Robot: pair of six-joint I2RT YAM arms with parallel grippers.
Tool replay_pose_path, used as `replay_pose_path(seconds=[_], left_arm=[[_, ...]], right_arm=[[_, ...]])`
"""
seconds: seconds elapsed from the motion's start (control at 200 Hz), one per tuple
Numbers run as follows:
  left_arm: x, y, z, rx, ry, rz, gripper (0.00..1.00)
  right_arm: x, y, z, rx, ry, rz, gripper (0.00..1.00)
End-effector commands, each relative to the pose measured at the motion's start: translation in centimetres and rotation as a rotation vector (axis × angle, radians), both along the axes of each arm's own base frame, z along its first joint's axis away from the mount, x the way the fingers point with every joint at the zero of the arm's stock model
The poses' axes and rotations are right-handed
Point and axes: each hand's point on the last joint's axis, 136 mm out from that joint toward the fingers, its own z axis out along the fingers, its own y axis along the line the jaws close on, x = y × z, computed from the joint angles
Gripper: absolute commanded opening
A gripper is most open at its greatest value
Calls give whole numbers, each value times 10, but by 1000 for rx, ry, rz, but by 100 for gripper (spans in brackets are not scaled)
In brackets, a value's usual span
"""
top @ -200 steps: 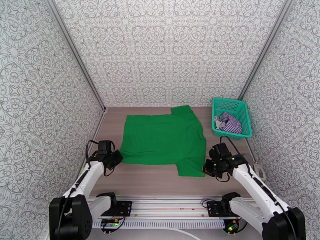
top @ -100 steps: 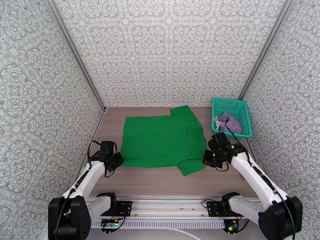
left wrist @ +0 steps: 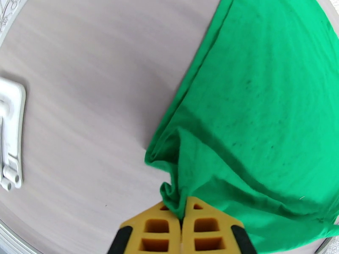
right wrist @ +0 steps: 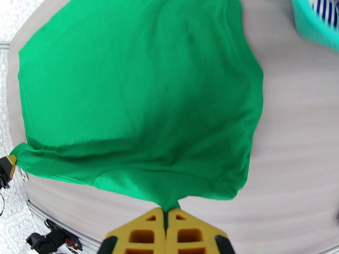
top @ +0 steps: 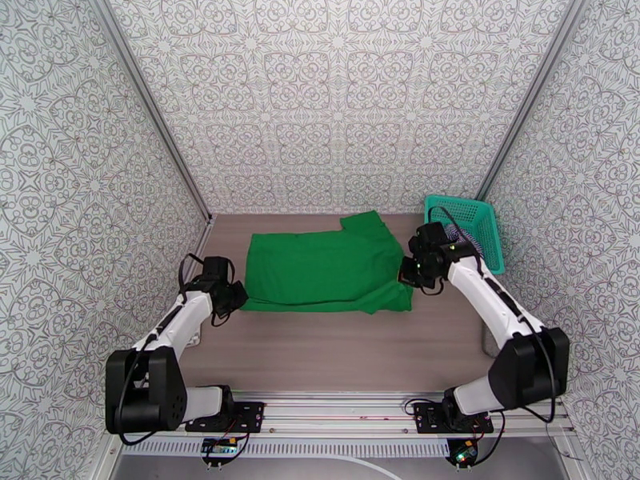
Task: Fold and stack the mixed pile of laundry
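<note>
My right gripper is pinching the near edge and will next move it outward over the T-shirt's flat part by the basket and let it go, because the cloth is spread open there.
The bright green T-shirt [top: 324, 262] lies spread over the middle of the table, one sleeve pointing to the far wall. My left gripper [left wrist: 183, 212] is shut on its near-left corner, and the cloth bunches into the yellow fingers. My right gripper [right wrist: 166, 214] is shut on the near-right edge of the T-shirt [right wrist: 140, 94], which hangs stretched from the pinch. In the top view the left gripper [top: 232, 298] and right gripper [top: 408, 274] sit at opposite ends of the shirt's near edge. A bit of the purple-and-white striped top [right wrist: 326, 7] shows inside the basket.
The teal mesh basket [top: 480, 218] stands at the far right against the wall, just behind my right arm. A white plastic fitting [left wrist: 10, 132] lies at the table's left edge. Patterned walls close in three sides; bare wood table [top: 336, 346] stretches in front of the shirt.
Both grippers have moved away from the bases with the shirt's near edge in them, the right one much farther. The near sleeve is now drawn in and the shirt looks shorter front to back.
</note>
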Motion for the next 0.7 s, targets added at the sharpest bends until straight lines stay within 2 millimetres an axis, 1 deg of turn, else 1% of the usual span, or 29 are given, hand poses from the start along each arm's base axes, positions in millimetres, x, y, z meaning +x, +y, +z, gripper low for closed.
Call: replay_pose_path(seconds=[0.0, 0.09, 0.225, 0.52, 0.66, 0.695], left_arm=[[13, 4, 6, 10, -13, -8, 0], [19, 4, 0, 3, 3, -10, 0], [27, 4, -11, -7, 28, -9, 0], [45, 6, -20, -19, 41, 3, 0], [52, 8, -23, -25, 48, 10, 6], [54, 9, -24, -22, 50, 14, 10]], right_arm=[[28, 2, 8, 3, -48, 19, 0], [42, 3, 4, 2, -48, 21, 0], [57, 2, -8, 18, -29, 20, 0], [86, -1, -28, 33, -16, 6, 0], [96, -1, -42, 31, -4, 2, 0], [99, -1, -45, 31, 1, 1, 0]])
